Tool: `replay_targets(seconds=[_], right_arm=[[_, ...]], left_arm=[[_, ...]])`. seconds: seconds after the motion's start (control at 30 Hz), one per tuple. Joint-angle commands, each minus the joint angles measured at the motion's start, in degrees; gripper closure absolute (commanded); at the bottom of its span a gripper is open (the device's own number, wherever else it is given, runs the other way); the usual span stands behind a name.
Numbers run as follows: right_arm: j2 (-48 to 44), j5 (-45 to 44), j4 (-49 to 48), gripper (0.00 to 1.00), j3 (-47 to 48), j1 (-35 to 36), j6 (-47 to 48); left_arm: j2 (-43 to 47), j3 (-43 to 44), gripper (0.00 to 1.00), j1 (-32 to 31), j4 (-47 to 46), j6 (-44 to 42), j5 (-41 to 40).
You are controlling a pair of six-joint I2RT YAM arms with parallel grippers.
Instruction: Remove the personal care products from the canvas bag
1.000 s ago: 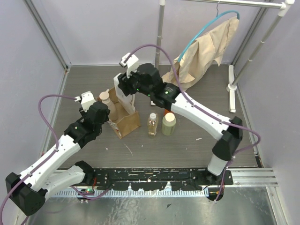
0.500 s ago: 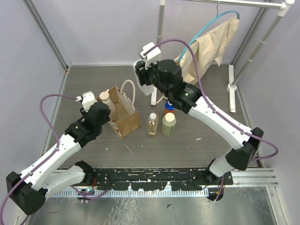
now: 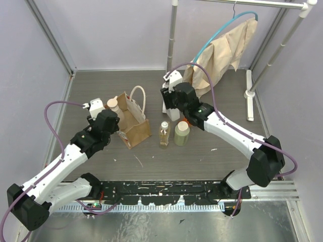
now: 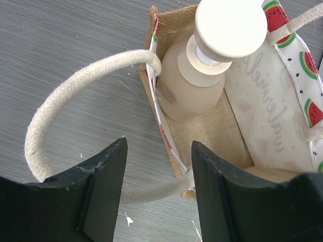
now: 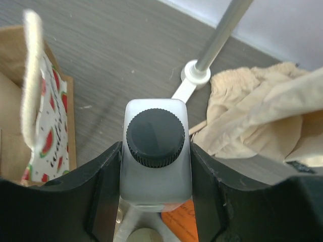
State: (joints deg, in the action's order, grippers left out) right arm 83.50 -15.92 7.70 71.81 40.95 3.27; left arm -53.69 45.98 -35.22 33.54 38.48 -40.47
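The white flat-sided bottle hangs clear of the bag above open table. My right gripper needs to move down to the spot just beyond the olive-green bottle (image 3: 181,133) next.
The canvas bag (image 3: 136,128) stands left of centre with its cream handles (image 3: 137,97) up. The tan bottle with the peach cap (image 3: 113,105) stands inside it, also in the left wrist view (image 4: 194,75). My left gripper (image 4: 159,146) is open and straddles the bag's near wall (image 4: 166,126) and one rope handle (image 4: 60,106). My right gripper (image 5: 155,151) is shut on the white flat-sided bottle with the dark cap (image 5: 155,137), held right of the bag (image 3: 170,112). The slim amber bottle (image 3: 164,134) and the olive-green bottle (image 3: 181,133) stand on the table just in front of it.
A clothes rack post (image 3: 172,35) and its white foot (image 5: 194,73) stand behind the right gripper. A large beige cloth (image 3: 222,53) hangs from a teal hanger at the back right. A small orange item (image 3: 186,120) lies under the right arm.
My right arm has lifted the white bottle out of the bag and carried it right and down, to just behind the amber and olive-green bottles. The left arm has not moved.
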Motion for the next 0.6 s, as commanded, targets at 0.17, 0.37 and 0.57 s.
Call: replay_targets(seconds=[0.17,0.37,0.57], right_arm=[[-4.31,4.97,-19.63,0.62,-8.01,-4.56,-6.63],[-3.71,5.38,-21.2,0.62,-10.25,-4.77,-7.77],[-3.09,5.98,-21.59,0.62,-12.61,-4.88,-9.06]], left_arm=[[-1.41,4.52,0.37,0.27,-1.34,-2.56,-0.24],[-2.41,5.7,0.35,0.24,-1.25,-2.84,-0.48],[-3.56,7.89,0.31,0.24,-2.51,-5.51,-1.75]])
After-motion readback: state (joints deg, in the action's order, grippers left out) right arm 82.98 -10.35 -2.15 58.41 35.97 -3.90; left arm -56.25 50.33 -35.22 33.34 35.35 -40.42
